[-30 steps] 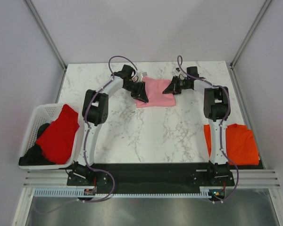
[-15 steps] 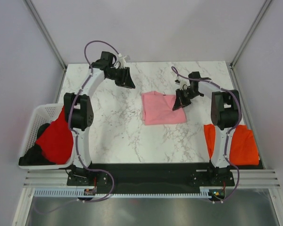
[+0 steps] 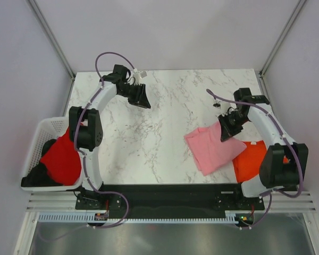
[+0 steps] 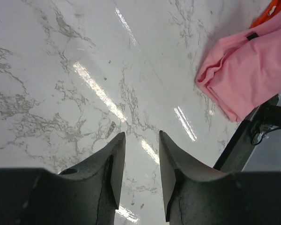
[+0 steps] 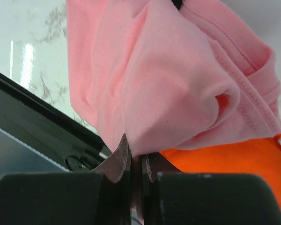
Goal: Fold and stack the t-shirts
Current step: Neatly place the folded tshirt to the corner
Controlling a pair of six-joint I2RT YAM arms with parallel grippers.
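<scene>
The pink t-shirt hangs mostly beside the orange t-shirt (image 3: 256, 162) (image 5: 234, 157), so next I need to move my right gripper to the right in the top view and back, and let go of the pink t-shirt's fold over the orange t-shirt.
The folded light pink t-shirt (image 3: 213, 149) hangs from my right gripper (image 3: 226, 134), which is shut on its far edge; the shirt partly overlaps the folded orange t-shirt (image 3: 256, 162) at the right front. In the right wrist view the pink t-shirt (image 5: 168, 79) fills the frame above the gripper (image 5: 136, 157), with the orange t-shirt (image 5: 234, 157) beneath. The red t-shirt (image 3: 61, 158) lies in the white basket (image 3: 42, 130) at the left. My left gripper (image 3: 145, 102) is open and empty over bare marble at the far left; its wrist view shows the gripper (image 4: 139, 138) and the pink t-shirt (image 4: 246, 77) far off.
Dark cloth (image 3: 36, 175) lies in the basket under the red t-shirt. The black base rail (image 3: 165, 194) runs along the near edge. Grey walls enclose the marble table (image 3: 165, 133).
My right gripper has carried the pink t-shirt from the table's far middle to the right front, onto the orange t-shirt. My left gripper let go of it and pulled back to the far left.
</scene>
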